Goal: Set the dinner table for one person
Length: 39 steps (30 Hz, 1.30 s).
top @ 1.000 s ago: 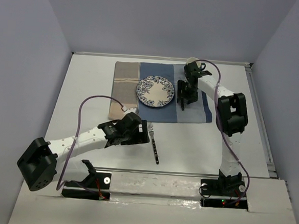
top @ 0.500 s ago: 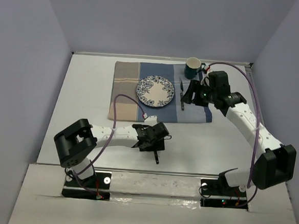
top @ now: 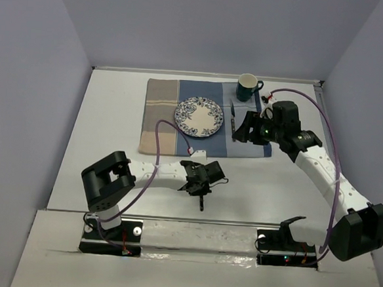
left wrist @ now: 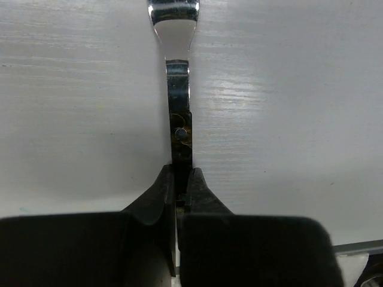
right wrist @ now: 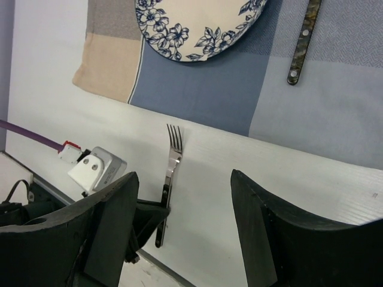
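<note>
The robot's left hand will carry the fork (left wrist: pixel 179 107) outward and to the left in the top view, onto the mat's beige third, and release it there because that part of the mat is bare.
A fork (left wrist: pixel 179 107) with a dark handle lies on the white dinner table (top: pixel 114 125), just in front of the striped mat (top: pixel 161 108). My left gripper (left wrist: pixel 181 179) is shut on the fork's handle, low over the table near the front edge (top: pixel 198 183). In the right wrist view the fork (right wrist: pixel 172 156) points its tines at the mat. A flowered plate (top: pixel 199 116) sits mid-mat, with a knife (top: pixel 233 120) to its right. A dark green mug (top: pixel 247 87) stands at the mat's far right corner. My right gripper (top: pixel 248 128) hovers open and empty beside the knife.
The mat's beige left third is bare. A purple cable (top: pixel 159 138) loops above the left arm, and another arcs over the right arm. Grey walls close the table on three sides, and a metal rail (top: pixel 199 221) runs along its near edge.
My left gripper swung right, came down over the fork and closed on its handle. My right gripper left the knife on the mat and drew back to the right.
</note>
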Available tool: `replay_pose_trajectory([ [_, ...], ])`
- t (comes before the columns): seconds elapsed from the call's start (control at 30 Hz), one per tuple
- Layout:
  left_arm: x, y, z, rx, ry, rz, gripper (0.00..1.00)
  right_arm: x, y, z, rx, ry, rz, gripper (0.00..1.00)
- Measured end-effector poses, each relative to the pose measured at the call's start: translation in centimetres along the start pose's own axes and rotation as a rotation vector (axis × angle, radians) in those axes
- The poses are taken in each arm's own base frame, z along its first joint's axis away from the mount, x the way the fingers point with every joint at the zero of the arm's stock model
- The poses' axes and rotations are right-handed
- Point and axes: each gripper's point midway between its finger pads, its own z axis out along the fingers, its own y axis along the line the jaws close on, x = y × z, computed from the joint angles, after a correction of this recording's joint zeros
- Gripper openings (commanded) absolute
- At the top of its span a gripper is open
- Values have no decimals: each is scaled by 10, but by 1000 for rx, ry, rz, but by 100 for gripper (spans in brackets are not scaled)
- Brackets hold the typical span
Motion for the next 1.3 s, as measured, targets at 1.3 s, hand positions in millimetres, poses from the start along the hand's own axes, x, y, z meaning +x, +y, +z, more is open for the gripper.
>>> replay_pose_trajectory([
  [1.3, -319, 136, 24, -212, -267, 150, 0, 17, -24, 1, 104, 14, 27, 70],
])
